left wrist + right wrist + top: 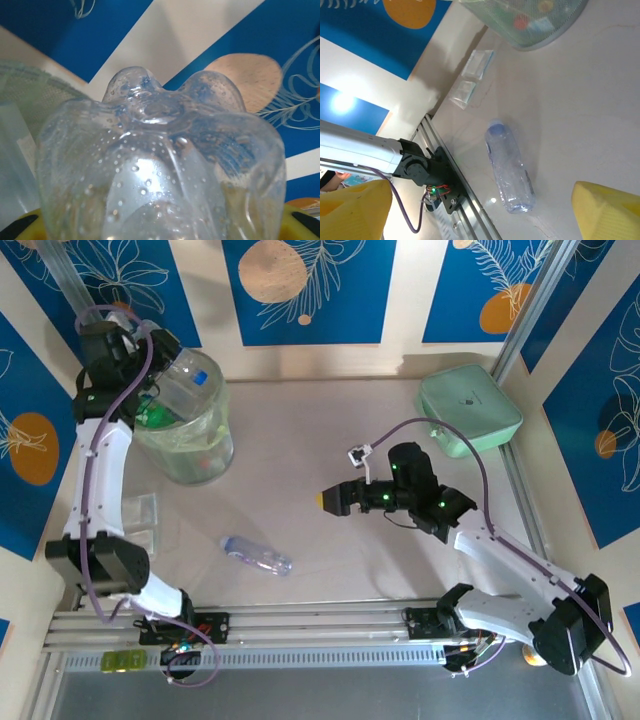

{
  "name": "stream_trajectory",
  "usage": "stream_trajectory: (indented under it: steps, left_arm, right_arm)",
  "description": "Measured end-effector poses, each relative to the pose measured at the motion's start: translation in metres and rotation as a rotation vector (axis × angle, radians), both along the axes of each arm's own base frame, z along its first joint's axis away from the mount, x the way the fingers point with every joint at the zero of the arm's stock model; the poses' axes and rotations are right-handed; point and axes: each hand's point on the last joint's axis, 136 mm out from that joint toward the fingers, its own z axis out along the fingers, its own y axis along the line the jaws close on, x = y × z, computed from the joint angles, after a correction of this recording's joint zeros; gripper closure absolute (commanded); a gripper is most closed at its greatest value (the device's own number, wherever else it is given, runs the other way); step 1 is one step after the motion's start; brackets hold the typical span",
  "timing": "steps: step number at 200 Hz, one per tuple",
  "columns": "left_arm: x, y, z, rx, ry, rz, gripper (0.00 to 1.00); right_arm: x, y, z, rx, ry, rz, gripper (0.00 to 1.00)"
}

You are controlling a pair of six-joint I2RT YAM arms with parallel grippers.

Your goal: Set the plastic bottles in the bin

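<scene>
The left gripper is still at the bin's rim, so next it should move the bottle it holds from the bin's rim farther over the bin's opening and let it go.
My left gripper is at the back left, shut on a clear crushed plastic bottle held over the bin, a round translucent basket with green and clear bottles inside. In the left wrist view the bottle's lobed base sits between the yellow fingertips. Another clear bottle with a blue cap lies flat on the table near the front. My right gripper hovers open to its right, apart from it. From the right wrist this bottle lies between and beyond the open gripper.
A flat mint-green case lies at the back right corner. Two clear plastic packets lie by the left arm, also seen as packets from the right wrist. Aluminium rails run along the front edge.
</scene>
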Motion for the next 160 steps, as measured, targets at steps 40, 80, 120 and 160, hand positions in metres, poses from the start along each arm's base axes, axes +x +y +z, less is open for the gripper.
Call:
stream_trajectory:
  steps: [40, 80, 120, 160]
  left_arm:
    - [0.030, 0.002, -0.052, -0.030, 0.114, 0.016, 0.61]
    - [0.035, -0.007, -0.052, 0.008, 0.098, 0.007, 0.54]
    - [0.040, -0.018, -0.052, 0.067, 0.076, -0.018, 0.39]
    - [0.038, -0.018, -0.048, 0.127, 0.074, -0.011, 0.33]
  right_arm:
    - [0.004, 0.007, -0.015, -0.028, 0.035, 0.006, 0.08]
    - [0.012, 0.012, -0.017, -0.037, 0.049, 0.002, 0.08]
    - [0.018, 0.019, -0.015, -0.032, 0.042, 0.007, 0.08]
    - [0.018, 0.020, -0.017, -0.036, 0.047, 0.008, 0.08]
